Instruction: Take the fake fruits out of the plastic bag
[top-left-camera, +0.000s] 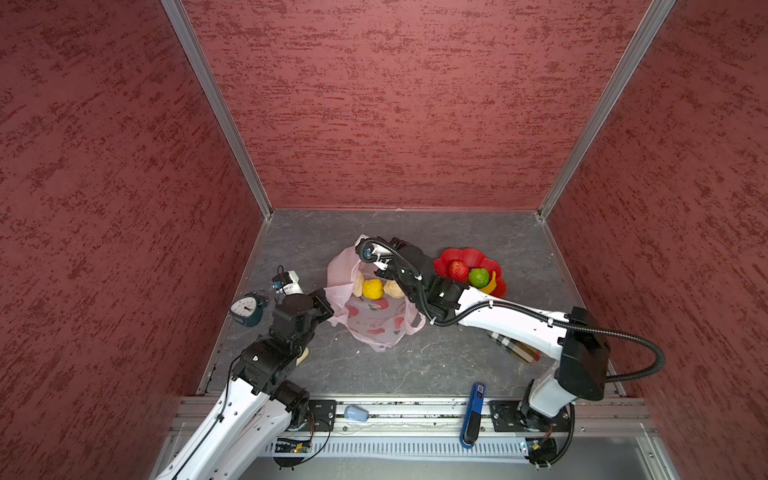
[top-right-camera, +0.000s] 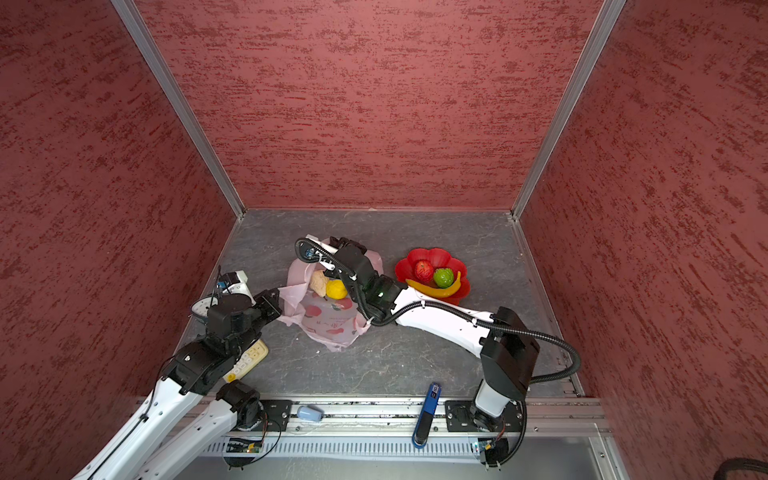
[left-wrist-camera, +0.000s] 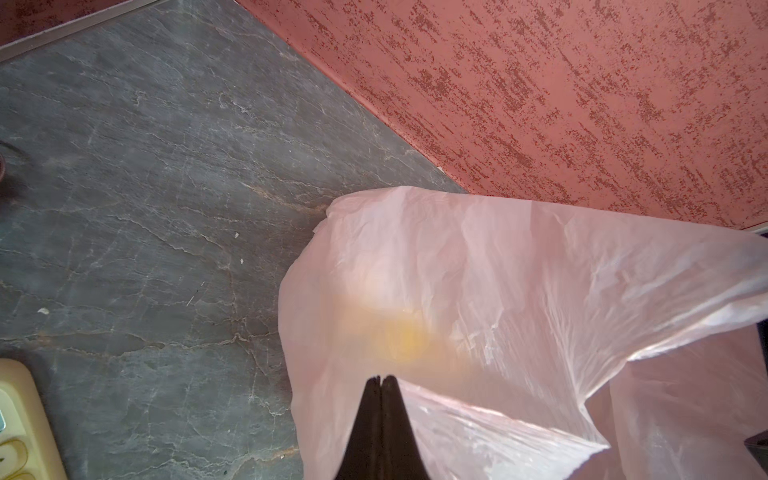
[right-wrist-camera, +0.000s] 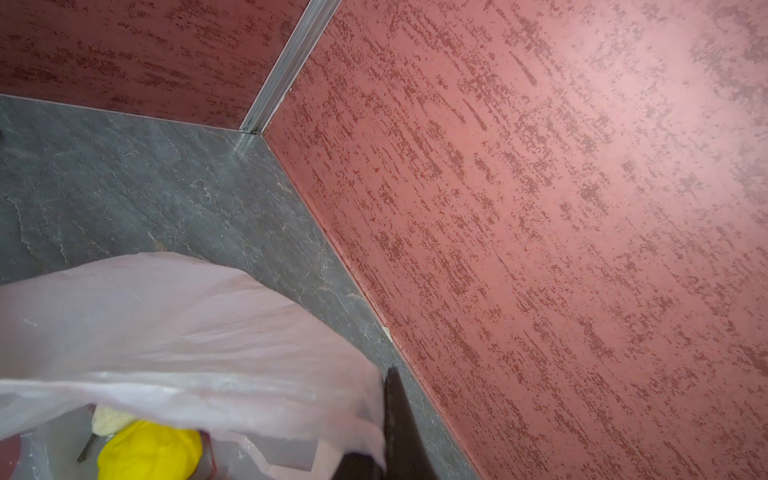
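Next, my right gripper eases back slightly and spreads its fingers to release the bag's far rim (right-wrist-camera: 369, 416) between them, since the bag's opening gapes over the yellow fruit (right-wrist-camera: 149, 451).
The pale pink plastic bag (top-left-camera: 374, 328) lies open mid-table, seen in both top views. Inside it are a yellow round fruit (top-left-camera: 372, 289) and two beige lumpy ones (top-left-camera: 394, 289). My left gripper (top-left-camera: 329, 309) is shut on the bag's near-left rim; the film (left-wrist-camera: 498, 291) spreads from its closed tips (left-wrist-camera: 381, 378). My right gripper (top-left-camera: 391, 243) is shut on the bag's far rim. There the film (right-wrist-camera: 166, 324) drapes over one finger, and the yellow fruit (right-wrist-camera: 149, 451) shows below. A red apple (top-left-camera: 458, 270), a green fruit (top-left-camera: 478, 277) and a banana (top-right-camera: 434, 289) lie in the red dish (top-left-camera: 467, 254).
A small alarm clock (top-left-camera: 248, 308) stands at the left wall. A cream remote (top-right-camera: 249, 357) lies under my left arm. A plaid item (top-left-camera: 515, 348) lies under my right arm. On the front rail are a blue tool (top-left-camera: 473, 411) and a pale blue cap (top-left-camera: 356, 413).
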